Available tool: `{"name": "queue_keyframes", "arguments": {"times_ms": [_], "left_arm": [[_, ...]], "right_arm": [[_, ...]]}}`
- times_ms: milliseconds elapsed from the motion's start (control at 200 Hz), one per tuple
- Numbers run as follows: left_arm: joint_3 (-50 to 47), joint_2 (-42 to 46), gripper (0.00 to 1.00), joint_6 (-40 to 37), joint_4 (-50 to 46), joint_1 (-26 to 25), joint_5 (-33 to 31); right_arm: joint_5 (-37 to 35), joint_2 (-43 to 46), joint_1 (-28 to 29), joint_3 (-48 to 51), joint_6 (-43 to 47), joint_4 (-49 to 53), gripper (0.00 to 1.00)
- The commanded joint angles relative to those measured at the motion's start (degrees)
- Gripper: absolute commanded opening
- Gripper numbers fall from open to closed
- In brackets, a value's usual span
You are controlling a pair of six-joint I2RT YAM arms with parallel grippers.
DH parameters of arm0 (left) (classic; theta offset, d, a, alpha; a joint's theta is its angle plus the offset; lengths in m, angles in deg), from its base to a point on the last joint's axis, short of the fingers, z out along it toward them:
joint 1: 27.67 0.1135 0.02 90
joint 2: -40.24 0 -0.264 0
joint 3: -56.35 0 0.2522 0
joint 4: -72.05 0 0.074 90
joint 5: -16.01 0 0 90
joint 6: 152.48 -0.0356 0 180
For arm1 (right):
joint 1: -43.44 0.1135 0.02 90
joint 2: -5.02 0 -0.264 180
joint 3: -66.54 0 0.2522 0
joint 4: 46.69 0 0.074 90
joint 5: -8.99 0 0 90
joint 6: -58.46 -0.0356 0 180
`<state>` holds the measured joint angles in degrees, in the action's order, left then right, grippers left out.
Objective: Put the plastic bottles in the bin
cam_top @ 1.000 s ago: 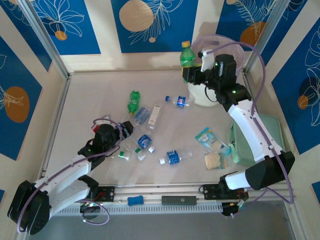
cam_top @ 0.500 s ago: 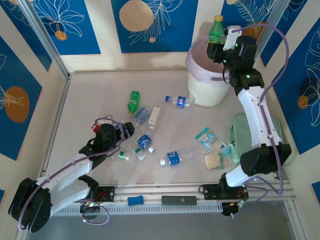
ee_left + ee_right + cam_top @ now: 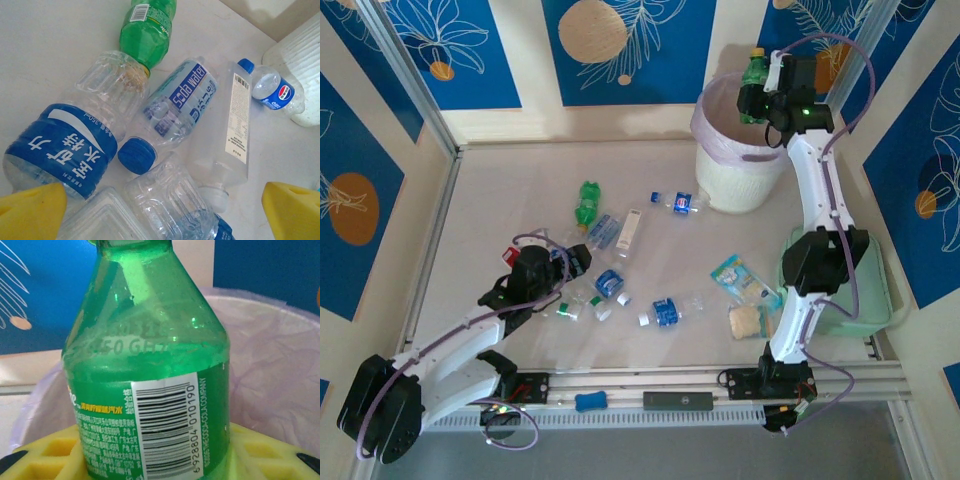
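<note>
I should next move my right gripper down into the bin's lilac-lined opening point(image 3: 724, 108) point(image 3: 267, 367) and release the green bottle there, because the bottle's top with the cap is still above the bin's rim.
A green bottle point(image 3: 753, 76) stands upright in my right gripper point(image 3: 760, 100), which is shut on its labelled body point(image 3: 150, 390) above the bin's far rim. The bin point(image 3: 712, 168) is white with a lilac liner point(image 3: 272, 365). My left gripper point(image 3: 573, 262) hangs open over a cluster of plastic bottles, its yellow fingertips point(image 3: 31, 212) wide apart. Under it lie a large blue-labelled bottle point(image 3: 60, 145), a blue-capped one point(image 3: 175, 107), a clear one with a white label point(image 3: 235, 130) and a green one point(image 3: 147, 30). A small blue-labelled bottle point(image 3: 682, 202) lies near the bin.
More clear bottles point(image 3: 666, 313) lie mid-table. Blue-and-white snack packets point(image 3: 735, 275) and a tan biscuit piece point(image 3: 745, 322) sit beside the mint-green case point(image 3: 875, 295) at the right. Aluminium posts and patterned walls close in the back and sides.
My right arm has carried the green bottle from beside the bin's left side to above its far rim. The left arm has stayed where it was, open.
</note>
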<state>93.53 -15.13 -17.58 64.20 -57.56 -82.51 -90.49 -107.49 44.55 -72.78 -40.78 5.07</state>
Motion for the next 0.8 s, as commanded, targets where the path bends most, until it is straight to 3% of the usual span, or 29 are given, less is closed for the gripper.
{"name": "queue_keyframes", "arguments": {"times_ms": [0, 510, 675, 795], "left_arm": [[2.07, -0.32, 1.00, -1.35, -0.83, 0.63, 1.38], [5.47, -4.29, 1.00, -5.00, -1.52, 0.58, 8.38], [6.35, -5.46, 1.00, -5.33, -1.75, 0.54, 9.57], [6.63, -5.37, 1.00, -5.44, -2.17, 0.60, 9.57]], "right_arm": [[0.68, -3.36, -0.14, -5.36, -0.43, 8.29, 0.45], [1.82, -10.81, -0.26, -11.00, -2.11, 13.29, 0.48], [2.00, -10.67, -0.15, -11.50, -2.71, 12.85, 0.59], [1.59, -10.16, 0.10, -12.92, -2.89, 13.20, 0.75]]}}
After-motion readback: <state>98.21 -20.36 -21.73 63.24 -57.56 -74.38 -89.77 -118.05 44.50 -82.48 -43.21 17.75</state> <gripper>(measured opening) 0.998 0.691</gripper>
